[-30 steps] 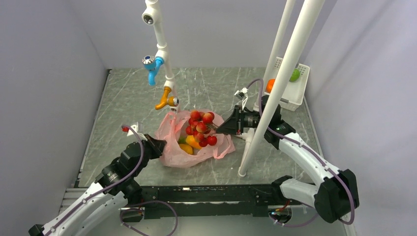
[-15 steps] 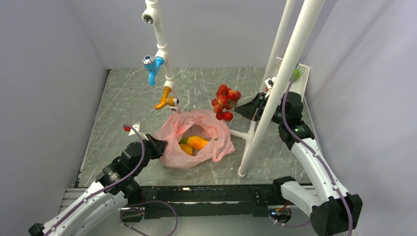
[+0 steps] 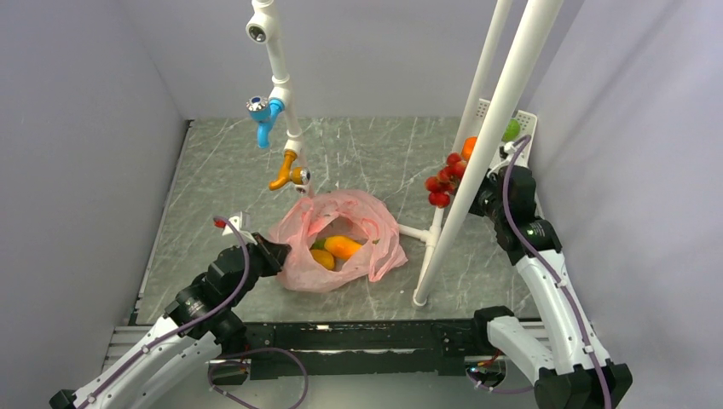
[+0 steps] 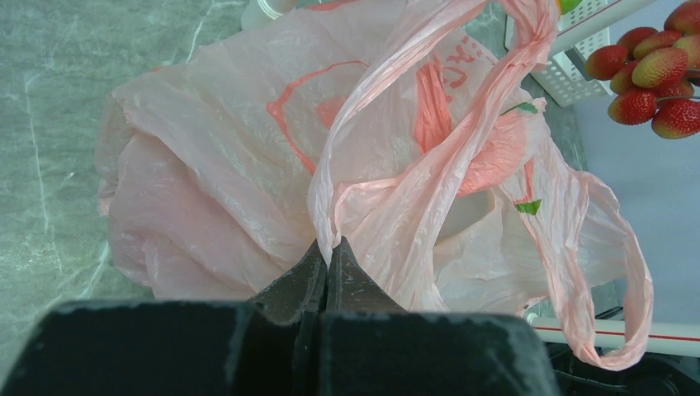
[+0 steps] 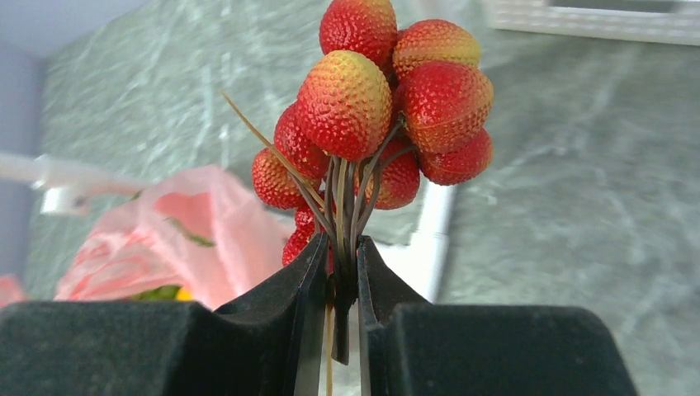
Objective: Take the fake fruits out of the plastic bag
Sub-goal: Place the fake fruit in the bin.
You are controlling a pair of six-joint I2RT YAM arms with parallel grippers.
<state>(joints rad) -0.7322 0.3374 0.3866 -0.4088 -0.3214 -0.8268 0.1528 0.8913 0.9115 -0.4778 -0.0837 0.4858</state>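
Observation:
The white slotted basket already holds fruit, so my right gripper will swing outward over the space beside the basket's orange fruit and release the stems.
The pink plastic bag (image 3: 337,241) lies open mid-table with an orange fruit (image 3: 343,246) and a yellow-orange fruit (image 3: 323,258) inside. My left gripper (image 3: 274,252) is shut on the bag's left edge; in the left wrist view the gripper (image 4: 328,247) pinches a fold of the bag (image 4: 248,148). My right gripper (image 3: 465,183) is shut on the stems of the bunch of small red fruits (image 3: 443,177) and holds it in the air right of the bag, behind the white pole. In the right wrist view the gripper (image 5: 341,249) clamps the bunch (image 5: 371,107) by its stems.
A white slotted basket (image 3: 511,153) at the back right holds a lime-green fruit (image 3: 511,129) and an orange one (image 3: 469,146). Two white poles (image 3: 477,153) rise between bag and right arm. A white pipe with blue and orange taps (image 3: 277,111) hangs behind the bag.
My right gripper has lifted the red bunch out of the bag and carried it right and back toward the basket. The left gripper and bag have stayed put.

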